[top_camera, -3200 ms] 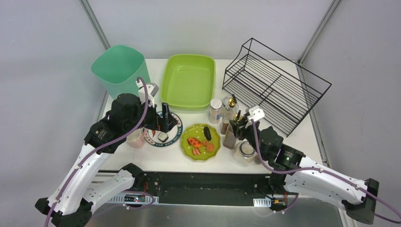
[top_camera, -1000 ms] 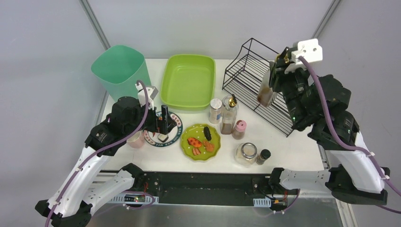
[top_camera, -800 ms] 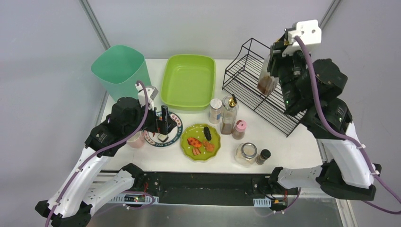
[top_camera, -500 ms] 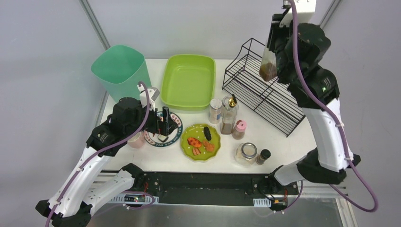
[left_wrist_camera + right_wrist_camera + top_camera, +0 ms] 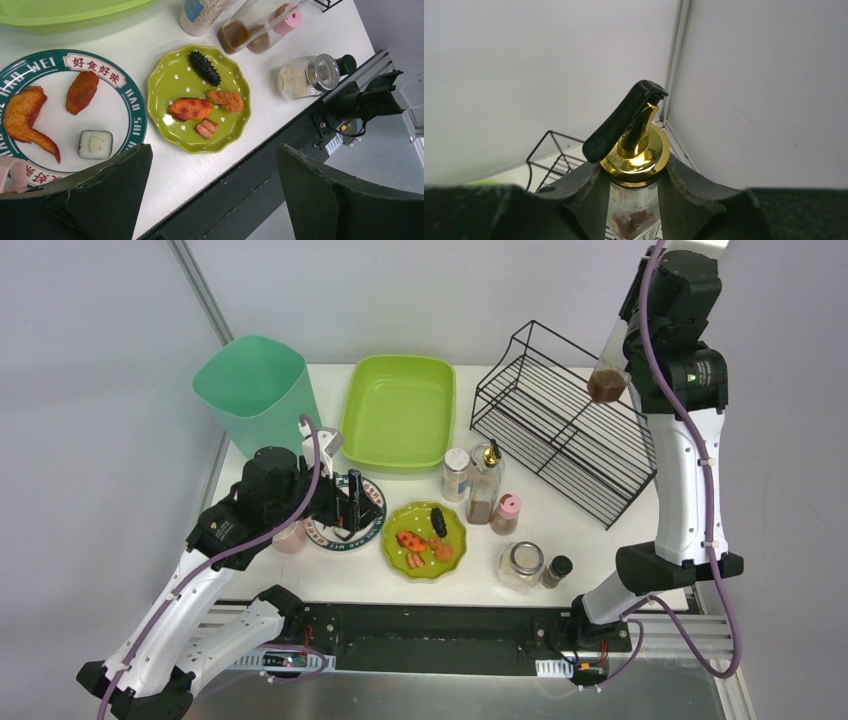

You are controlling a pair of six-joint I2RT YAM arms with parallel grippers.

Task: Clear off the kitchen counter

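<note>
The bare wires at the black rack's end are empty and can take the bottle. My right gripper will move down to them next, with a turn.
The white kitchen counter carries plates, jars and bottles. My right gripper is shut on a glass sauce bottle with a gold pourer cap and holds it high above the black wire rack. In the right wrist view the fingers clamp the bottle just under its cap. My left gripper is open and empty. It hovers over the teal-rimmed round plate. In the left wrist view the left gripper spans the counter's front edge.
The round plate holds a chicken wing, a fried piece and a sushi roll. A green plate holds several food pieces. A grain shaker, an oil bottle, a pink-capped shaker, a glass jar, a small black-capped bottle, a pink cup, a lime tub and a teal bin are also in view.
My right arm has lifted the sauce bottle off the counter and swung it up and right, high over the wire rack. The left gripper has barely moved.
</note>
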